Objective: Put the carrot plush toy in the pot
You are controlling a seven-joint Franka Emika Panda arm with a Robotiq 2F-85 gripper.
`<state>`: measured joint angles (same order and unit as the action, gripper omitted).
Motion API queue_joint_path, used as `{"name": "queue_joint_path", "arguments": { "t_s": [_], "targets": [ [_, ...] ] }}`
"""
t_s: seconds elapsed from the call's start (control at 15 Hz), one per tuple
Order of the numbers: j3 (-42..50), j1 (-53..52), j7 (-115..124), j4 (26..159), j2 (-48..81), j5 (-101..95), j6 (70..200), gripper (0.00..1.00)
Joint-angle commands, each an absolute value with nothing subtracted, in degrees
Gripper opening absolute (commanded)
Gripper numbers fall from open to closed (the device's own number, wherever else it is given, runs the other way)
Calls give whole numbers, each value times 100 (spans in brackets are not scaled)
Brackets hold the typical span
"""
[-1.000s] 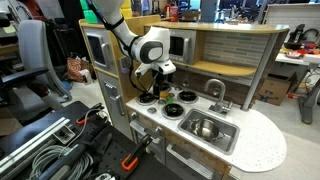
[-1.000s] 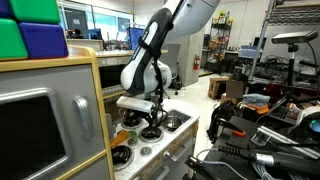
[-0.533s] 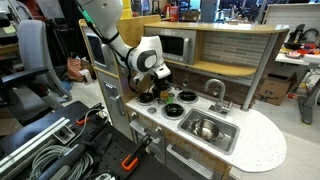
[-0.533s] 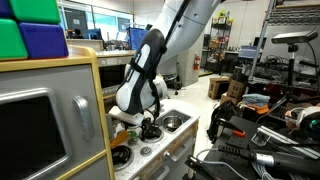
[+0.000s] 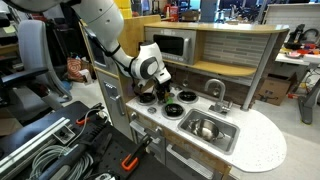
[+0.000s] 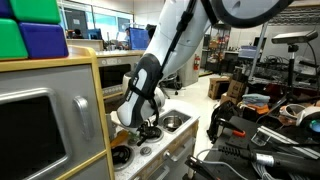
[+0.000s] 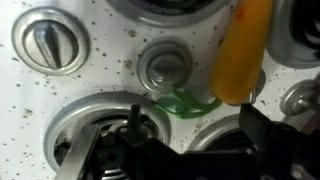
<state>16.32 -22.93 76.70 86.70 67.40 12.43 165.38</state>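
The carrot's orange body lies off-center toward the right in the wrist view. My gripper turns and shifts there next, then lowers around its end by the leaves.
In the wrist view the carrot plush toy lies on the speckled white stovetop among the burners, its orange body up right and its green leafy end nearest the jaws. My gripper is open, its dark fingers either side of the green end, just above the stovetop. In both exterior views the gripper is low over the stove; the carrot's orange body shows beside it in the second. The shiny silver pot sits in the sink basin, to the right of the gripper; it also shows in an exterior view.
Round black burners and silver knobs surround the carrot. A faucet stands behind the grey sink. The toy kitchen's wooden back wall and microwave rise close behind the stove.
The arm has swung down and toward the stove's back corner. The gripper has dropped from above the burners to just over the stovetop.
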Motion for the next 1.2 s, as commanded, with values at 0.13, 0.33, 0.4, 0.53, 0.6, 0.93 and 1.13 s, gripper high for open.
{"name": "queue_joint_path", "arguments": {
  "t_s": [0.13, 0.33, 0.4, 0.53, 0.6, 0.93, 1.13],
  "targets": [
    [2030, -2413, 8452, 7979, 7228, 1169, 16776, 100],
    [2051, -2411, 8736, 7770, 7345, 1158, 16717, 100],
    [2038, -2409, 8827, 7692, 7383, 1157, 16701, 100],
    [1985, -2383, 8987, 7549, 7424, 1170, 16666, 100],
    [1960, -2368, 9062, 7477, 7443, 1171, 16642, 100],
    [1879, -2307, 9426, 7165, 7573, 1150, 16512, 100],
    [1688, -2192, 9564, 7098, 7573, 1166, 16323, 100]
  ]
}}
